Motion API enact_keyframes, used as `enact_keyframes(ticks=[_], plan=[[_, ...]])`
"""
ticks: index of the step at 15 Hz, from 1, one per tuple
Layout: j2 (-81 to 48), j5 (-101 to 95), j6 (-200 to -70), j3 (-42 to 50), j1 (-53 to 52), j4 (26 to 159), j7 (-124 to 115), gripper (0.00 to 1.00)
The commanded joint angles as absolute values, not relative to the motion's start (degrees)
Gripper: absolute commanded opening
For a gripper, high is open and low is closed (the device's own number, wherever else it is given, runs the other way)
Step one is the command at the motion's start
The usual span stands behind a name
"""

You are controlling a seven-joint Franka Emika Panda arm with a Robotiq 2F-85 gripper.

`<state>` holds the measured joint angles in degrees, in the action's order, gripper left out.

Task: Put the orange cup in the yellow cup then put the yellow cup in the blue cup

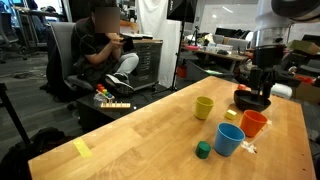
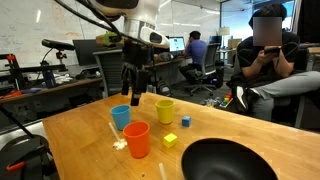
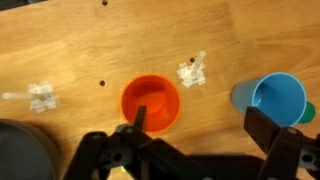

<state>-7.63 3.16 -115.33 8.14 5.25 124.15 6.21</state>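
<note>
The orange cup's rim facing the blue cup lies below, between my gripper's open fingers, so next I will move down onto it, one finger going inside the orange cup.
The orange cup stands upright on the wooden table, and the blue cup stands to its right in the wrist view. The yellow cup stands apart from them; in an exterior view the yellow cup is behind and to the right of the orange cup and blue cup. My gripper hangs open above the table with nothing in it. One finger shows over the orange cup's opening, the other beside the blue cup. The gripper is well above the cups.
A dark bowl sits near the orange cup, off to the side of the arm. A small yellow block and a green block lie on the table, with white scraps. A person sits beyond the table.
</note>
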Motion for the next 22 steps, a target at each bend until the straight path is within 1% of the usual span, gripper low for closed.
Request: enact_keyframes(ticks=[1,10,15,16,17,18,19,20,22], plan=[[-10.39,2.31,-117.46,7.30,5.69,124.04,4.51,1.00],[-15.12,0.52,-122.22,6.83,5.07,124.31,1.68,1.00],[-16.34,-2.03,-121.53,6.47,4.50,124.49,0.70,1.00],[-16.48,-2.46,-121.57,6.40,4.45,124.52,0.57,0.98],[-16.62,-2.76,-121.56,6.35,4.41,124.50,0.44,0.74],[-16.69,-3.14,-121.72,6.33,4.38,124.50,0.35,0.74],[-16.79,-3.40,-121.64,6.30,4.36,124.43,0.34,0.70],[-16.84,-3.53,-121.61,6.29,4.37,124.40,0.33,0.60],[-16.93,-3.47,-121.57,6.26,4.42,124.33,0.33,0.45]])
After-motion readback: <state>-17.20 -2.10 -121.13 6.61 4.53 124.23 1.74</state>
